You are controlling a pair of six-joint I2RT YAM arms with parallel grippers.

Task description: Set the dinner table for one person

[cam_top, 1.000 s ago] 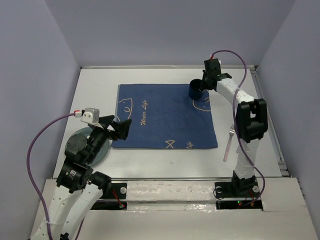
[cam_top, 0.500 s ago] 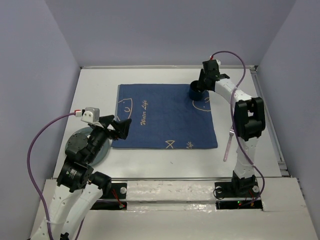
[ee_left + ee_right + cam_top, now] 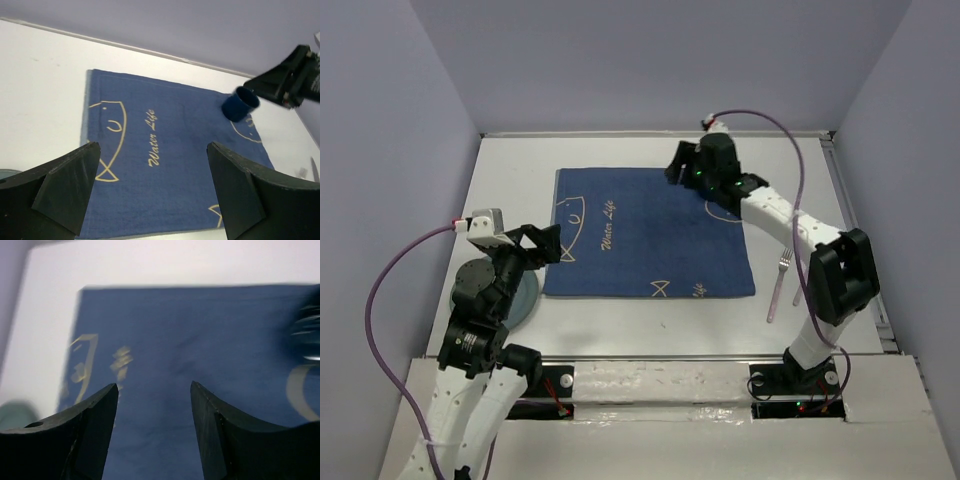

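Observation:
The plate's cloth-side rim lies below the robot's empty right gripper and to its left in the top view, so the gripper should swing back across the cloth and down next.
The white dinner table (image 3: 515, 170) carries a dark blue cloth (image 3: 650, 235) with pale line drawings. A dark blue cup (image 3: 240, 103) stands upright on the cloth's far right corner; it shows as a blur (image 3: 306, 332) at the right edge of the right wrist view and is hidden under the right arm from above. My right gripper (image 3: 677, 170) hangs open and empty over the far part of the cloth (image 3: 200, 340), just left of the cup and apart from it. My left gripper (image 3: 542, 245) is wide open and empty at the cloth's near left edge (image 3: 150, 150).
A pale teal plate (image 3: 527, 297) lies on the table under the left arm, left of the cloth. A fork (image 3: 783, 262) with a pinkish handle lies on the table right of the cloth. Grey walls close in the table on three sides.
The right gripper has opened, let go of the cup and swung left over the cloth. The left arm has turned a little to the left.

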